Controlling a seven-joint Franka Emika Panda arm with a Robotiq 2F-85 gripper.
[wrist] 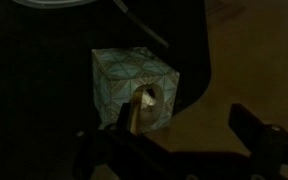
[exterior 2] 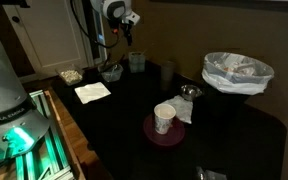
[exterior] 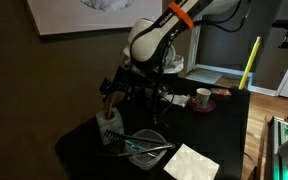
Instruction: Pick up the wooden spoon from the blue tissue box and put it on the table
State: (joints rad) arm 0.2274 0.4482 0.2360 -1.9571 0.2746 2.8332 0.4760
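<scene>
The spoon's handle stands farther outward than my open fingers, so my gripper needs to move outward next and lower to the handle's upper end [exterior: 110,101] [wrist: 135,115].
In the wrist view the blue tissue box [wrist: 124,80] stands on the black table [wrist: 34,60]. The wooden spoon [wrist: 137,112] sticks up out of its top slot. My gripper [wrist: 179,122] is open above the box. The spoon's handle is close beside one finger; the other finger is far off to the side. In an exterior view my gripper [exterior: 114,92] hangs just over the box [exterior: 108,128] near the table's corner. The box also shows in an exterior view [exterior 2: 136,62], small and dim, and the spoon can just be made out there.
A clear glass bowl [exterior: 144,148] with metal utensils sits next to the box, and a white napkin [exterior: 192,162] lies beside it. A cup [exterior 2: 164,118] stands on a dark red plate. A bag-lined basket [exterior 2: 237,72] and a yellow-green rod [exterior: 250,62] are farther off.
</scene>
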